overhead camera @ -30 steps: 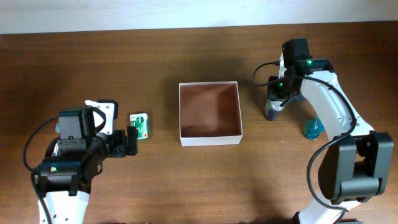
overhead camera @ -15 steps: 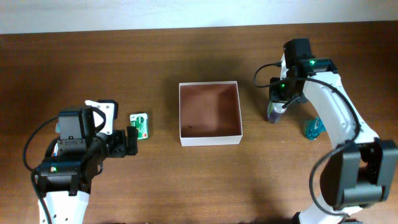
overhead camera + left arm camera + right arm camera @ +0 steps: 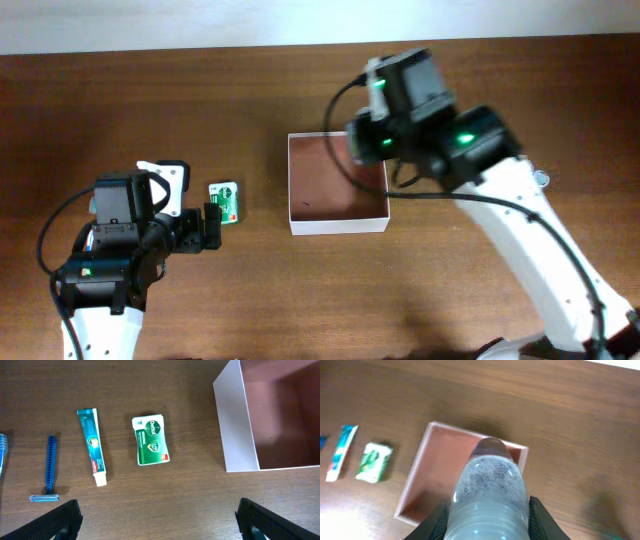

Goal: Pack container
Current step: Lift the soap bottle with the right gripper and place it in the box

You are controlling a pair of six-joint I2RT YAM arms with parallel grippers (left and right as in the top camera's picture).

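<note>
My right gripper holds the bottle and will move toward the green soap packet, then lower the bottle into the far corner on that side of the container, since that corner is empty.
The container (image 3: pixel 337 226) is a square shallow white-walled box with a brownish-pink floor at the table's middle. It also shows in the left wrist view (image 3: pixel 235 425) and the right wrist view (image 3: pixel 422 480). My right gripper (image 3: pixel 366 146) is shut on a clear bottle (image 3: pixel 490 485) with a foggy inside. It holds the bottle in the air over the container's far right part. My left gripper (image 3: pixel 212 226) is open and empty, high over the table left of the container (image 3: pixel 160 527).
A green soap packet (image 3: pixel 226 201) lies left of the container, also in the left wrist view (image 3: pixel 151 441). Further left lie a toothpaste tube (image 3: pixel 92 446) and a blue razor (image 3: pixel 48 470). A teal bottle with a clear cap (image 3: pixel 540 179) lies at the right.
My right arm has lifted the bottle from the table right of the container and swung left, so it now hangs over the container. The left arm has not moved.
</note>
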